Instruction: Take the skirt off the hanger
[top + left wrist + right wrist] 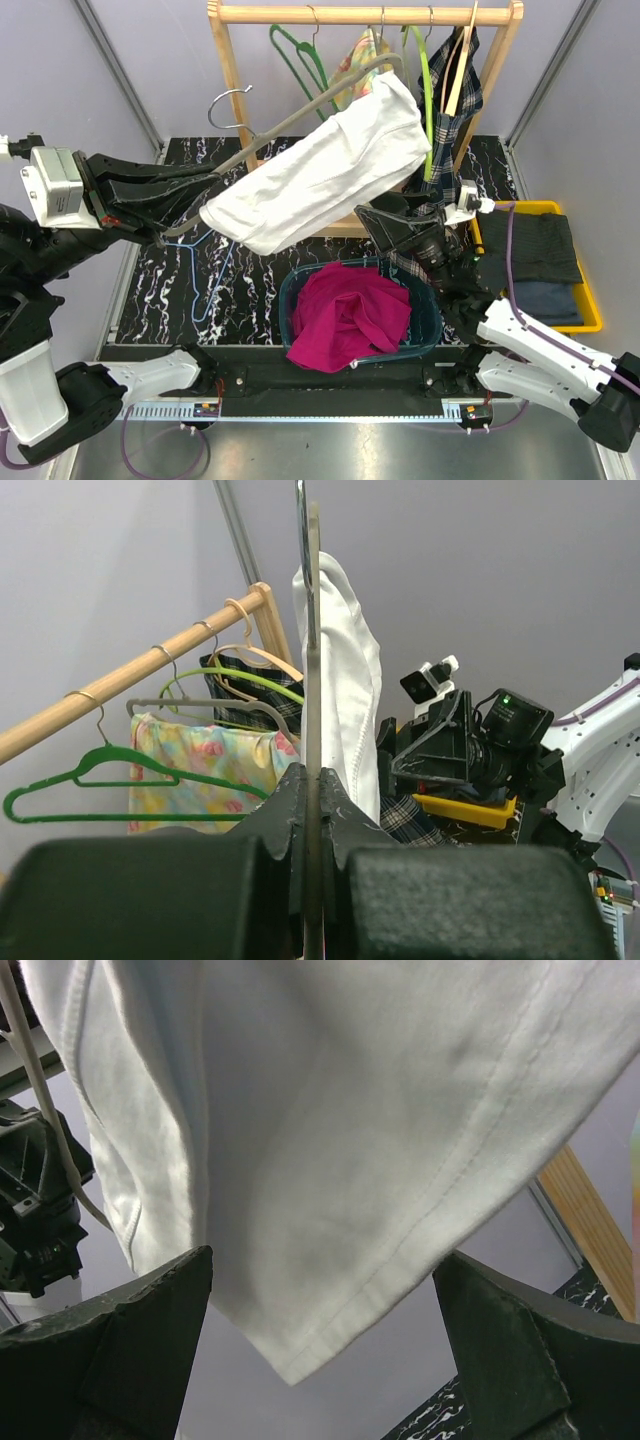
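Observation:
My right gripper is open and will move up toward the skirt. Then it will close on the skirt's edge at the loose corner between my fingers.
A white skirt (320, 175) hangs on a grey hanger (228, 105) that is held tilted in the air in front of the rack. My left gripper (165, 215) is shut on the hanger's lower end. In the left wrist view the jaws (313, 790) pinch the thin hanger bar (312, 680), and the skirt (345, 680) drapes just behind it. My right gripper (385, 215) stands open below the skirt's right side. In the right wrist view, the skirt's hem corner (330, 1140) hangs between and above the wide-apart fingers (322, 1260), touching neither.
A wooden rack (365, 14) behind carries green hangers, a floral garment (360, 55) and a plaid one (455, 110). A teal basket (290, 290) with magenta cloth (350, 315) sits below the skirt. A yellow tray (590, 300) of dark clothes is right. A blue hanger (215, 280) lies on the table.

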